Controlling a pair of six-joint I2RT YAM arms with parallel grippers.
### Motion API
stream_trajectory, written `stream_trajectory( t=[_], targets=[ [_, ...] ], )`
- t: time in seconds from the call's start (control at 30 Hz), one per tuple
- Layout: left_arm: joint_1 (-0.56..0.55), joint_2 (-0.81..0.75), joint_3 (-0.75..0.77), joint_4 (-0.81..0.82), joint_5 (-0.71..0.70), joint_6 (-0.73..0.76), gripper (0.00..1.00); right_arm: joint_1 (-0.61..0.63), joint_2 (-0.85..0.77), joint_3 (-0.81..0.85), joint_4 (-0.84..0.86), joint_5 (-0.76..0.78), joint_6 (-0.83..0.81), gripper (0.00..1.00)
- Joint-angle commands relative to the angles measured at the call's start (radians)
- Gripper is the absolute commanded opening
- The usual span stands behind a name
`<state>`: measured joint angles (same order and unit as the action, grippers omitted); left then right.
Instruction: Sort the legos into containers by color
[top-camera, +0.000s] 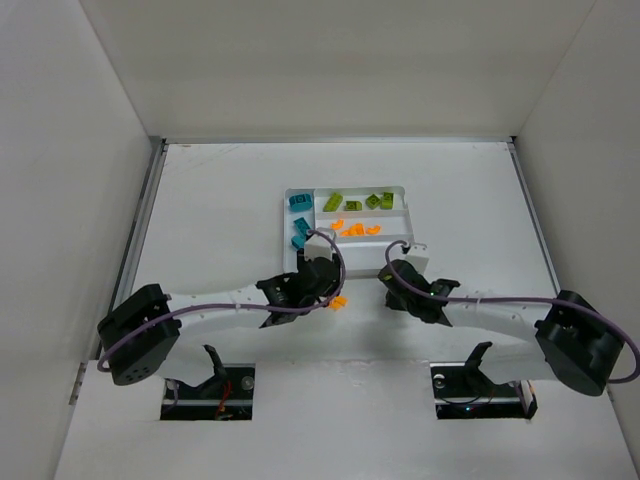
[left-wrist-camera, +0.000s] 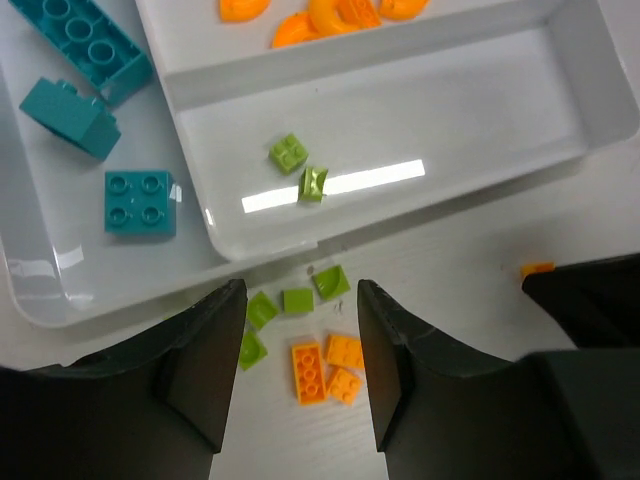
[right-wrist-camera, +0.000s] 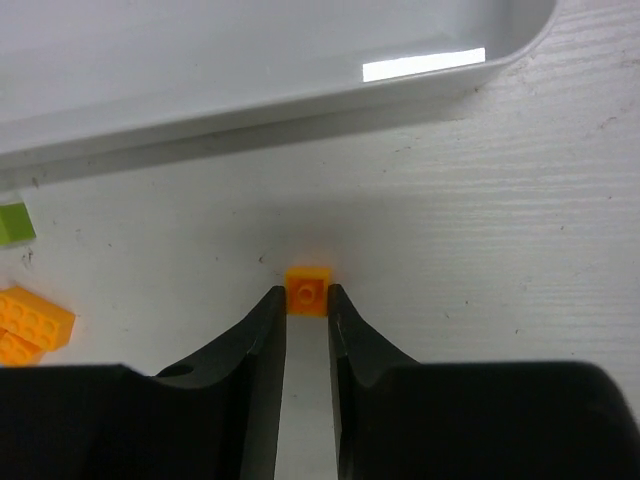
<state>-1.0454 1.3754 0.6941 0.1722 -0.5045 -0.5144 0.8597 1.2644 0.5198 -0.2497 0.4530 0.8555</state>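
My right gripper lifts the brick outward over the tray's near section next and releases it in the middle section, since that section with matching orange bricks lies outward of the gripper.
The white tray (top-camera: 408, 200) holds teal bricks (top-camera: 299, 203) in its crosswise section, green bricks (top-camera: 356, 202) in the far long section and orange bricks (top-camera: 356, 230) in the middle one. My left gripper (left-wrist-camera: 300, 300) is open just in front of the tray. Three orange bricks (left-wrist-camera: 309, 372) and several green pieces (left-wrist-camera: 297, 299) lie on the table between and ahead of its fingers. My right gripper (right-wrist-camera: 307, 297) is shut on a tiny orange brick (right-wrist-camera: 307, 287) at its fingertips, close to the table and in front of the tray wall (right-wrist-camera: 250, 100).
Two green pieces (left-wrist-camera: 289, 152) lie in the near long section, and teal bricks (left-wrist-camera: 140, 202) in the section to its left. The right gripper's black body (left-wrist-camera: 590, 300) is close on the left gripper's right. White walls enclose the table.
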Motion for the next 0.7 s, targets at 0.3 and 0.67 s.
stream_trajectory(
  t=[0.3,0.67],
  targets=[
    [-0.109,-0.104,-0.149,-0.088,-0.062,-0.176,0.47,-0.006,-0.048,0.160,-0.034,0.032,-0.082,0.16],
    [-0.094,-0.073,-0.208,0.006,-0.115,-0.193,0.45,-0.204,0.220,0.420,0.190,-0.085,-0.257,0.16]
  ],
)
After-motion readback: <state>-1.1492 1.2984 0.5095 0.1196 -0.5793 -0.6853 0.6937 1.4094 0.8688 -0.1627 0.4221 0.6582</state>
